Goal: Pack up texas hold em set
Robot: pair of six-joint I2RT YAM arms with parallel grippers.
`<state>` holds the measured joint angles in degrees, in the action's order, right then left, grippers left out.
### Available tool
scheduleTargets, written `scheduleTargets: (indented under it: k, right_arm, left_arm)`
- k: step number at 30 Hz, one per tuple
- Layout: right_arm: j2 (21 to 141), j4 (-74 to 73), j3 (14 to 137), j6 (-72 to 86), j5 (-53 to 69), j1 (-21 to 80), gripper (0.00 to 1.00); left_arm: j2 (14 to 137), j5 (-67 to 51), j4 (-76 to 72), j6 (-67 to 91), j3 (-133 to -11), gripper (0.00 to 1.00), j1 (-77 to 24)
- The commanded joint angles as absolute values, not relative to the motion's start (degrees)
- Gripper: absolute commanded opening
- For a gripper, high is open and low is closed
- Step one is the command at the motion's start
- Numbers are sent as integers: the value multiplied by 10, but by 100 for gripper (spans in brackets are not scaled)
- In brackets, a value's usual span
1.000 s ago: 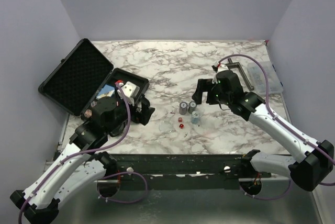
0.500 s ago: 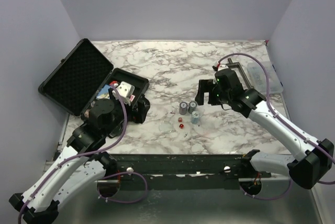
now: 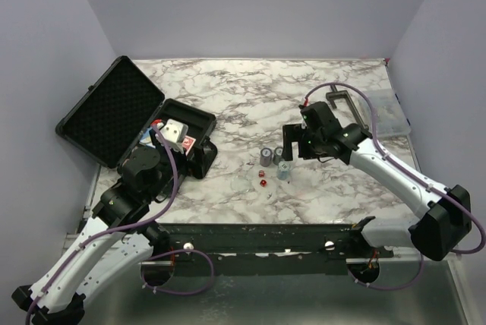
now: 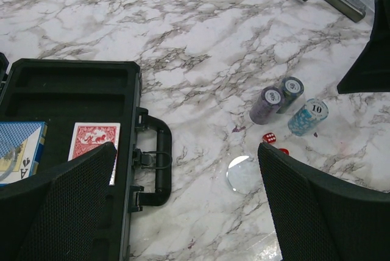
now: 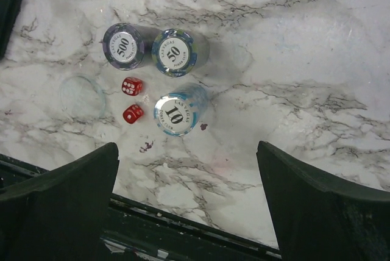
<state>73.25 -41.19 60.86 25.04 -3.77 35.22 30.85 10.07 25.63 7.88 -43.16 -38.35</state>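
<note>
My right gripper needs to lower toward the left in the top view next and close around the light-blue chip stack's top (image 3: 284, 165) (image 5: 174, 114), which stands clear of the other stacks.
The black case (image 3: 114, 112) lies open at the left, its foam-lined lid tipped back. In its tray (image 4: 67, 84) sit a red card deck (image 4: 94, 142) and a blue card deck (image 4: 18, 148). My left gripper (image 3: 199, 159) hovers open by the case handle (image 4: 155, 157), holding nothing. Three chip stacks marked 500 (image 5: 126, 46), 50 (image 5: 173, 52) and 10 (image 5: 180, 113) stand mid-table, with two red dice (image 5: 132, 86) beside them. My right gripper (image 3: 291, 143) hangs open just right of the stacks. In the right wrist view the right gripper (image 5: 187, 146) is empty.
A flat clear disc (image 4: 242, 172) lies on the marble left of the dice. The dark T-shaped clamp (image 3: 349, 105) and a clear plastic compartment box (image 3: 387, 108) sit at the far right. The black front rail (image 3: 258, 238) borders the table; walls close in on three sides.
My right gripper has shifted left, closer to the chip stacks. My left gripper has drawn back slightly toward the case. Both stay open.
</note>
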Motion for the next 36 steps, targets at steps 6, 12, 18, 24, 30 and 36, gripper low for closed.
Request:
scheduleTargets:
  k: [6,12,18,24,30,36]
  right_arm:
    - [777,-427,606,252,-31,376,89]
    - [821,-432,611,254,-50,386,82]
    - [848,-422,612,259,-55,394,76]
    - [883,-415,625,260,-51,398,67]
    - [923,-424,651,262,-63,404,61]
    - [942,-431,667,262,-72,414,60]
  left_arm:
    - [311,113,259,82,-434,99,-381]
    - [311,113,260,83,-433,99,-381]
    - [309,113,261,83,-432,99,-381]
    - [308,113,261,84,-434,99,-381]
    - [306,114,261,84,-432,99,-380]
    - [305,116,261,83,-432,99,-380]
